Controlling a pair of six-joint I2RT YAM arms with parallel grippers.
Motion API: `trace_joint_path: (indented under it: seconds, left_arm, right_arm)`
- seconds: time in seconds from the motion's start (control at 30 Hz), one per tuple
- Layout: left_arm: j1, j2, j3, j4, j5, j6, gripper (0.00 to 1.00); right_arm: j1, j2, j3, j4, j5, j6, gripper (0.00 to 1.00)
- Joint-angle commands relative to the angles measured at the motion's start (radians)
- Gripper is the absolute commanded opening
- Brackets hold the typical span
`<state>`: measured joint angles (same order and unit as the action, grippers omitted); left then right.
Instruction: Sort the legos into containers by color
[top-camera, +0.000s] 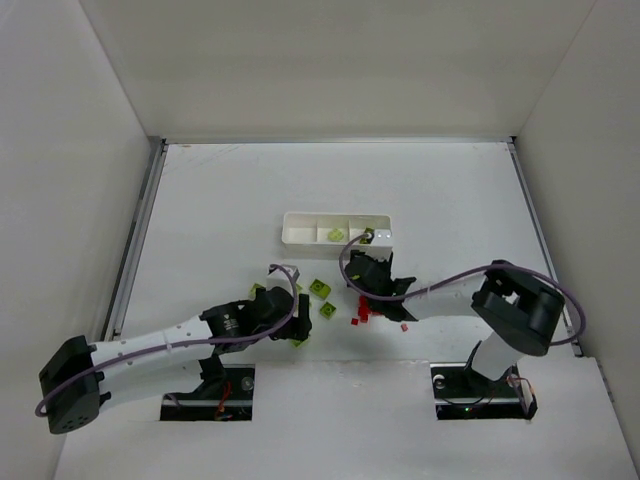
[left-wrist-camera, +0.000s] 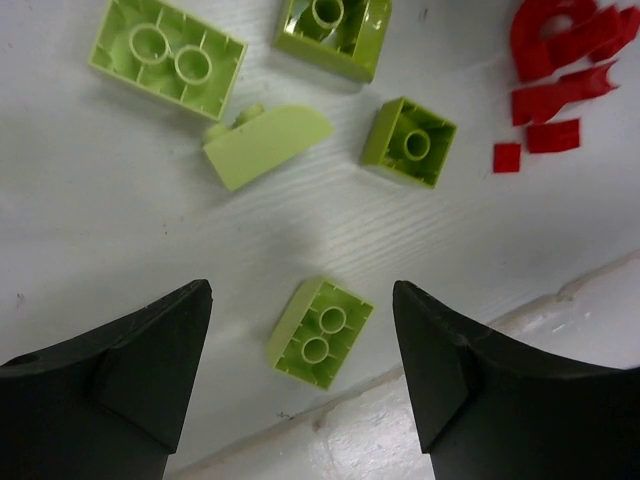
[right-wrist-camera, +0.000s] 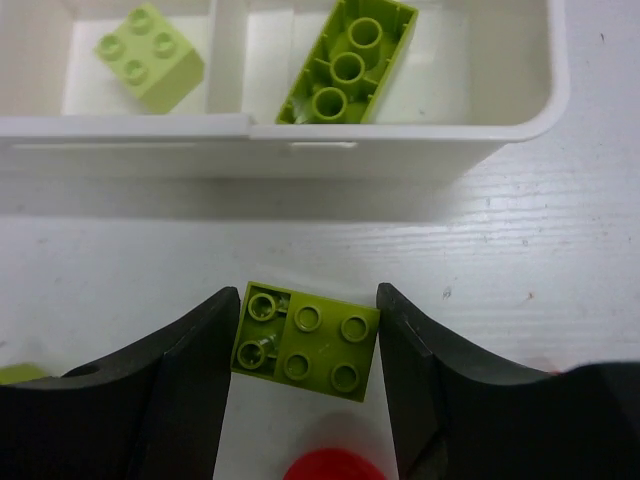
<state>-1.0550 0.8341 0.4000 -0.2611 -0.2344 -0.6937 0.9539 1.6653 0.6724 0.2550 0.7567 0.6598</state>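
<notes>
My left gripper moves down and eases back onto the long sides of the green brick (top-camera: 298, 343) (left-wrist-camera: 320, 334) by the ledge next, since only that brick lies between its fingers.
Between the fingers of my right gripper (right-wrist-camera: 308, 298) sits a lime-green brick (right-wrist-camera: 305, 342), studs up, both fingers touching its sides, just short of the white tray (right-wrist-camera: 300, 155). The tray's middle compartment holds a small green brick (right-wrist-camera: 150, 45); the right one holds a long green brick (right-wrist-camera: 345, 65). My left gripper (left-wrist-camera: 302, 295) is open, straddling a green brick (left-wrist-camera: 320, 332) that lies underside up on the table. Several more green bricks (left-wrist-camera: 168, 57) lie beyond it, and red pieces (left-wrist-camera: 560, 70) lie at the upper right.
A round red piece (right-wrist-camera: 330, 468) lies just in front of the held brick. The tray (top-camera: 300, 228) stands mid-table, with both grippers (top-camera: 290, 315) (top-camera: 372, 268) on its near side. Loose green bricks (top-camera: 320, 290) and red bits (top-camera: 362, 316) lie between the arms. A raised ledge (left-wrist-camera: 480, 400) runs near the left fingers.
</notes>
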Motion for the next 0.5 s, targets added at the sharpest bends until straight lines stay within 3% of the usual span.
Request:
trace_joint_path:
  seconds: [0.0,0.23,0.33,0.47]
  left_arm:
    - [-0.038,0.048,0.005,-0.037,0.020,-0.018,0.72]
    - [-0.095,0.080,0.025,-0.032,0.006,-0.003,0.73]
    - [-0.104,0.091,0.037,-0.049,0.004,-0.001,0.73]
    - [-0.113,0.095,0.031,-0.053,-0.013,-0.003,0.72]
  right_arm:
    - [0.038,-0.143,0.001,-0.075,0.007,0.009,0.43]
    - [0.032,-0.349,0.029,-0.119,-0.060,-0.101,0.43]
    - [-0.063,-0.363,0.065,-0.099,-0.100,-0.169,0.44]
    - [-0.207,-0.267,0.122,-0.020,-0.193,-0.226,0.44]
